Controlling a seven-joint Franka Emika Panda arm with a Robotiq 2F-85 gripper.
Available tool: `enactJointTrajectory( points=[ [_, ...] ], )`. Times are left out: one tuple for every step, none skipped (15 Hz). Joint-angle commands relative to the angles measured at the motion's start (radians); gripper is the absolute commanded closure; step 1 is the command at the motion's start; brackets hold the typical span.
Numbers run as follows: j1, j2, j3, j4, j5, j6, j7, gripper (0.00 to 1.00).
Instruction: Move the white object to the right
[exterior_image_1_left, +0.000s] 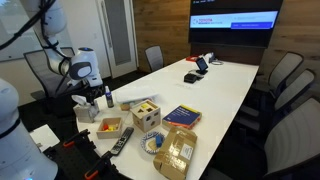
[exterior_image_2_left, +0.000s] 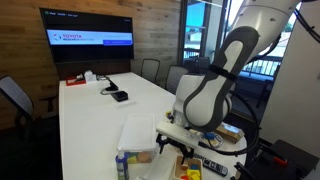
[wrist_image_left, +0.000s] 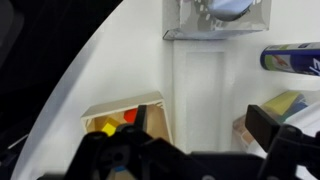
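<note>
The pale piece's rim is below my gripper beside the block tray, so next I need to go down, open fingers astride that rim, toward the pale piece's end by the pale box.
The white object is a flat, pale rectangular thing lying on the white table to the left of the arm in an exterior view. In the wrist view a pale strip runs up the middle between my fingers; it may be the same thing, but I cannot tell for sure. My gripper is open and empty, and hangs above the table with one dark finger on each side of that strip. It also shows low over the near end of the table in both exterior views.
A wooden tray of coloured blocks, a wooden shape-sorter box, a blue book, a blue-and-white patterned plate with a blue block on it, a remote and a brown cardboard box crowd the near end of the table. Office chairs line the sides.
</note>
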Motion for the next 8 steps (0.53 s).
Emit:
enactJointTrajectory(
  points=[
    [-0.061, 0.143, 0.061, 0.095, 0.068, 0.061, -0.065, 0.0],
    [-0.075, 0.173, 0.069, 0.118, 0.07, 0.059, -0.083, 0.0],
    [-0.095, 0.205, 0.083, 0.144, 0.075, 0.053, -0.107, 0.0],
    [-0.114, 0.238, 0.094, 0.166, 0.078, 0.056, -0.132, 0.0],
    [-0.136, 0.269, 0.108, 0.187, 0.086, 0.053, -0.153, 0.0],
    [-0.158, 0.299, 0.121, 0.207, 0.097, 0.044, -0.171, 0.0],
    [-0.183, 0.332, 0.142, 0.22, 0.11, 0.059, -0.196, 0.0],
    [-0.207, 0.37, 0.16, 0.237, 0.125, 0.068, -0.22, 0.0]
  ],
)
